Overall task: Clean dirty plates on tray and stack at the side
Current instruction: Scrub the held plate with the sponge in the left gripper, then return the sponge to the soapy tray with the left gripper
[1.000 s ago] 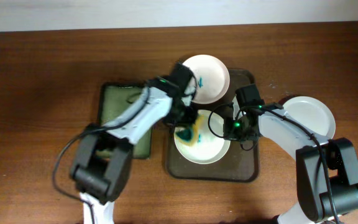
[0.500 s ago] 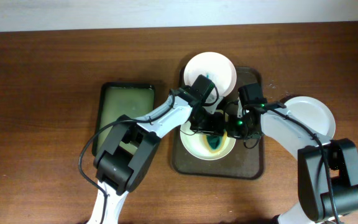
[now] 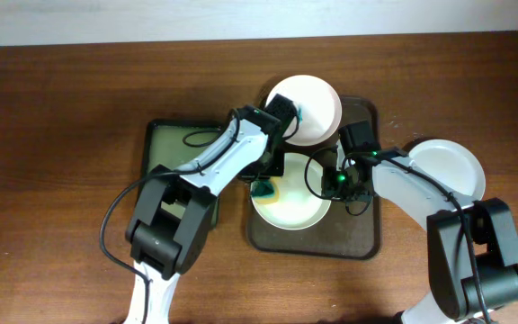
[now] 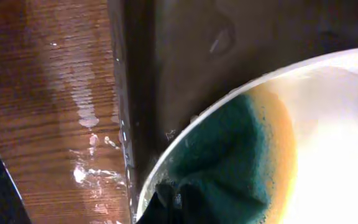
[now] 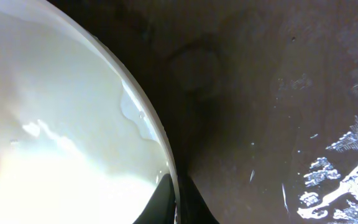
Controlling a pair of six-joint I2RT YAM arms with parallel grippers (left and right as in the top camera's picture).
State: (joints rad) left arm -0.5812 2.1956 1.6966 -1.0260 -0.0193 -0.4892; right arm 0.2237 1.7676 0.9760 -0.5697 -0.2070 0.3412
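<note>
The green basin point(image 3: 174, 151) lies to the left of my left gripper in the overhead view, so my left gripper needs to lift off the plate and move over that basin to release the sponge.
A white plate point(image 3: 295, 200) lies on the dark brown tray point(image 3: 353, 241). My left gripper point(image 3: 264, 187) is shut on a green and yellow sponge point(image 4: 229, 168) and presses it on the plate's left rim point(image 4: 185, 134). My right gripper point(image 3: 334, 184) is shut on the plate's right rim point(image 5: 160, 143), one finger on each side of the edge. A second white plate point(image 3: 317, 106) with a green smear sits at the tray's far end. A clean white plate point(image 3: 452, 166) lies on the table to the right of the tray.
A green rectangular basin point(image 3: 171, 155) stands left of the tray. The wooden table point(image 4: 48, 106) next to the tray is wet. The tray floor point(image 5: 278, 112) shows water streaks.
My left gripper has dragged the sponge from the plate's middle back to its left rim. The plate has shifted slightly left on the tray. The right gripper keeps its hold.
</note>
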